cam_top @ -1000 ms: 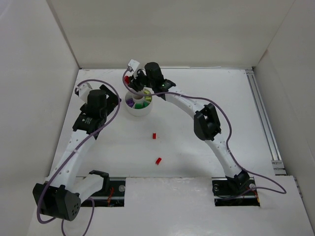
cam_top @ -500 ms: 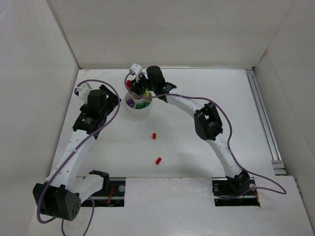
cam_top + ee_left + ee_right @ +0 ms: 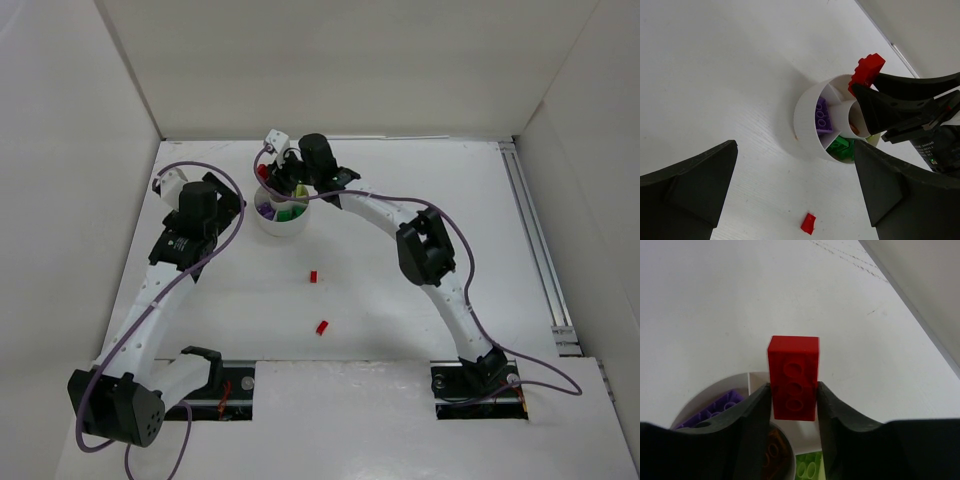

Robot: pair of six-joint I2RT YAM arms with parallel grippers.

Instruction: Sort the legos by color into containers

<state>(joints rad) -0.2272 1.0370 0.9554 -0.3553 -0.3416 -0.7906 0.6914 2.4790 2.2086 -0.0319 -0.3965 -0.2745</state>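
The red brick nearer the tub is unsorted, so my left gripper will next move back and to the right in the top view, then down onto that brick.
The round white tub point(image 3: 272, 226) stands at the back centre. Its wedges hold purple point(image 3: 822, 116) and green bricks point(image 3: 842, 146), and an orange one lies in the central cylinder point(image 3: 771, 450). My right gripper point(image 3: 792, 395) is shut on a red brick point(image 3: 793, 377), held upright over the tub's far rim. The brick also shows in the left wrist view point(image 3: 867, 70) and the top view point(image 3: 262, 171). My left gripper point(image 3: 794, 145) is open and empty, left of the tub point(image 3: 807, 120). Two red bricks point(image 3: 313, 276) point(image 3: 322, 327) lie loose on the table.
White walls enclose the table on the left, back and right. A metal rail point(image 3: 535, 250) runs along the right side. The right arm's purple cable point(image 3: 400, 205) arcs over the table. The loose red bricks lie in front of the tub.
My right gripper has shifted slightly toward the tub with the red brick in it. The left arm has not moved.
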